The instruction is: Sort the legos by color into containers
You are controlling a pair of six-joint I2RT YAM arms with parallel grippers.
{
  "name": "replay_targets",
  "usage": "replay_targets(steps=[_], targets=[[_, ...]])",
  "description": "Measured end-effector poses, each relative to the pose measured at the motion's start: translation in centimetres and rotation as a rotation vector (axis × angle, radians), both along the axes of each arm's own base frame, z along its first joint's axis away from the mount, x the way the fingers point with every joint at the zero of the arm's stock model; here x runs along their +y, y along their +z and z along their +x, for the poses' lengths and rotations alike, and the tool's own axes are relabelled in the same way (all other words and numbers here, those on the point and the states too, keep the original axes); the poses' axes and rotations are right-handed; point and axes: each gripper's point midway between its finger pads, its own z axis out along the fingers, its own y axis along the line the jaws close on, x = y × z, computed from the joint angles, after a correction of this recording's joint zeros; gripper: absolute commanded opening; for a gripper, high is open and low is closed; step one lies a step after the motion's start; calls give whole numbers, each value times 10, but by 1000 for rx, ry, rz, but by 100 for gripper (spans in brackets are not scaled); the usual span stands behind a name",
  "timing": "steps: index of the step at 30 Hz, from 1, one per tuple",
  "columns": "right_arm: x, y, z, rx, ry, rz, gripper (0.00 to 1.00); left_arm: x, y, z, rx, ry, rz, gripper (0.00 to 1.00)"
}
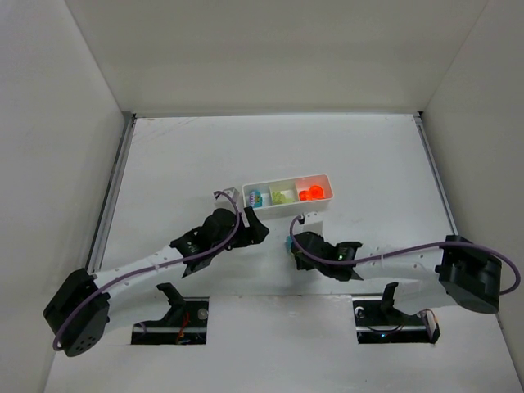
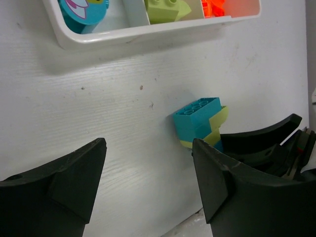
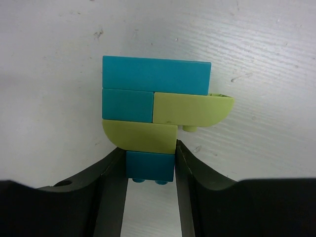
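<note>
My right gripper holds the small teal brick and, once my left gripper has taken the rest of the stack off it, needs to rise, carry it outward over the tray section with the teal piece [image 1: 255, 197] and release it there, because their colors match.
A stuck-together stack of teal-blue and yellow-green legos [image 3: 158, 98] is held above the table in front of the tray. My right gripper [image 3: 149, 157] is shut on the small teal brick [image 3: 149, 167] at the near end of the stack. The stack also shows in the left wrist view [image 2: 200, 121] and the top view [image 1: 290, 243]. My left gripper [image 2: 149, 148] is open and empty, just left of the stack and not touching it. The white tray [image 1: 288, 182] holds a teal piece [image 1: 255, 197] on the left, a green brick [image 1: 282, 196] in the middle and orange-red bricks [image 1: 311, 193] on the right.
The tray's near rim [image 2: 148, 30] lies a short way beyond the stack. My two arms converge in the middle of the table, the left gripper [image 1: 260, 229] close to the right gripper [image 1: 293, 244]. White walls enclose the table on three sides.
</note>
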Motion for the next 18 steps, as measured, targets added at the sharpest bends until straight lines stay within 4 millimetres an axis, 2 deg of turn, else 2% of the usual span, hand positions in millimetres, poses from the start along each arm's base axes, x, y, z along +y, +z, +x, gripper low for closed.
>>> replay_targets(steps=[3,8,18], targets=[[6,15,-1,-31,37,35,39,-6,4,-6,27,-31,-44,74],[27,42,-5,-61,126,145,39,-15,15,-14,55,-64,-136,78],[54,55,-10,-58,259,223,39,-32,12,-37,119,-110,-225,77]])
